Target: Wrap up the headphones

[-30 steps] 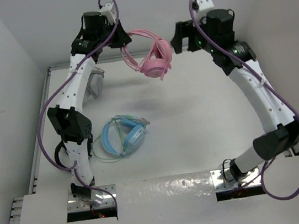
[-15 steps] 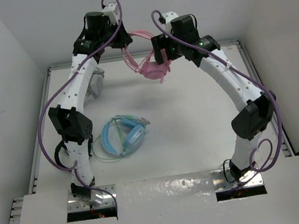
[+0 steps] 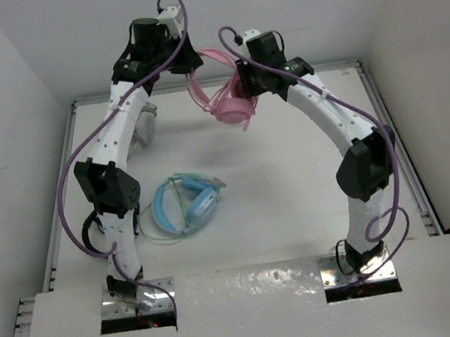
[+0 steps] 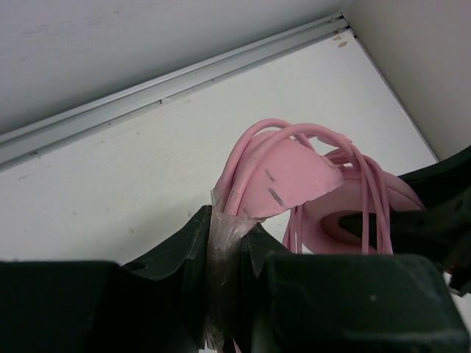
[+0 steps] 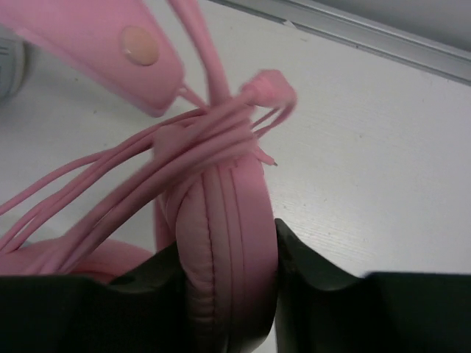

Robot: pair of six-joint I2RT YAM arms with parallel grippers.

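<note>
The headphones go to the right in the top view with my right gripper next. They then come down and get released onto the far table corner (image 3: 346,89), which is bare.
The pink headphones (image 3: 229,109) hang in the air above the back middle of the table, between both grippers. My left gripper (image 3: 187,65) is shut on the pink headband (image 4: 291,176), where clear plastic film wraps it. The left wrist view shows the left gripper's jaws (image 4: 232,246) pinching the band where clear plastic film wraps it. My right gripper (image 3: 240,84) has come in from the right. In the right wrist view it (image 5: 228,254) is shut on the edge of a padded ear cup (image 5: 221,213). A bundle of cable (image 5: 199,147) crosses above that cup.
Light-blue headphones (image 3: 187,206) with a loose cable lie on the table in front of the left arm. Grey headphones (image 3: 145,128) sit at the back left, partly behind that arm. White walls close the table at the back and on both sides.
The right arm swung left from the back right to the pink headphones, and its jaws closed on an ear cup. The left gripper kept its hold and barely moved.
</note>
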